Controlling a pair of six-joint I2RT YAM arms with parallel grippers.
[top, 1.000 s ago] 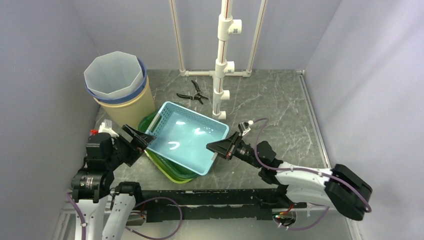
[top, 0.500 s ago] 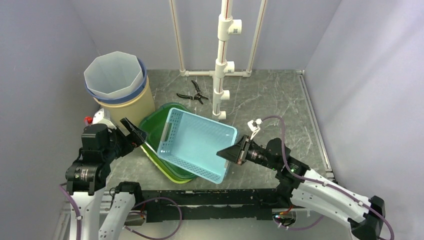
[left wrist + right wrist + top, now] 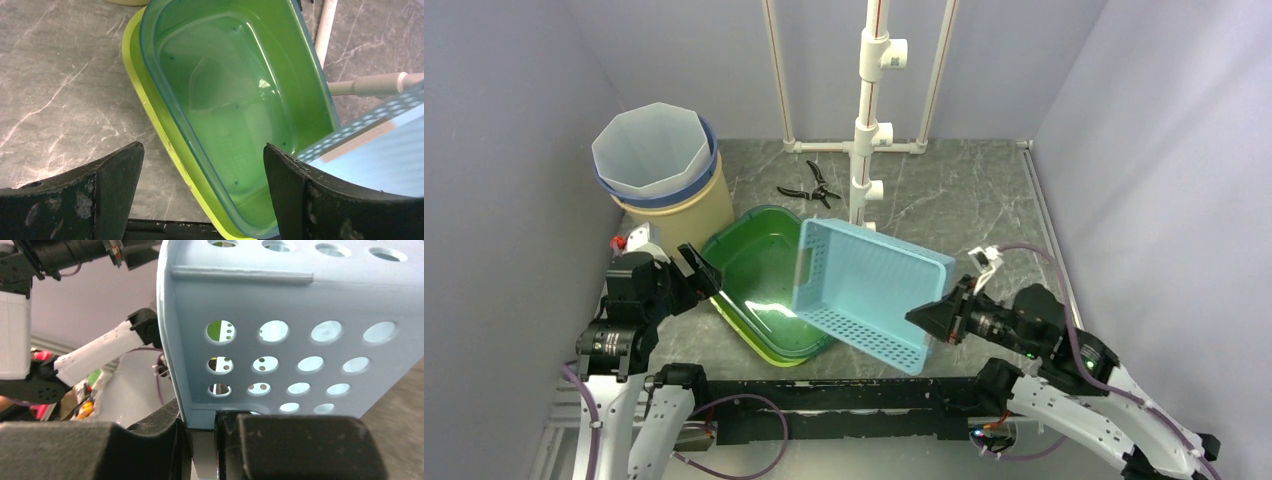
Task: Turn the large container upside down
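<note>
The bare tabletop clear of the green tub is below my right gripper, so the gripper will next turn over, lower the basket's open side onto that spot and let go.
The large container is a light blue perforated basket (image 3: 869, 290). It hangs tilted on its side above the table, its left end over the green tub (image 3: 759, 270). My right gripper (image 3: 921, 318) is shut on the basket's near right rim; in the right wrist view the gripper (image 3: 202, 425) clamps the rim and the basket wall (image 3: 300, 315) fills the upper right, with my left arm in view at left. My left gripper (image 3: 704, 272) is open and empty beside the tub's left rim. In the left wrist view the gripper (image 3: 202, 150) hovers over the green tub (image 3: 225, 100), with a corner of the basket (image 3: 380, 150) at right.
A beige bucket (image 3: 674, 210) with a translucent liner stands at the back left. Black pliers (image 3: 809, 187) lie behind the tub. A white PVC pipe stand (image 3: 869, 120) rises at the back centre. Walls close in on the left, back and right.
My right gripper has lifted the basket off the green tub, swung it right and tilted it steeply. My left gripper has come off the basket's left end and drawn back left.
</note>
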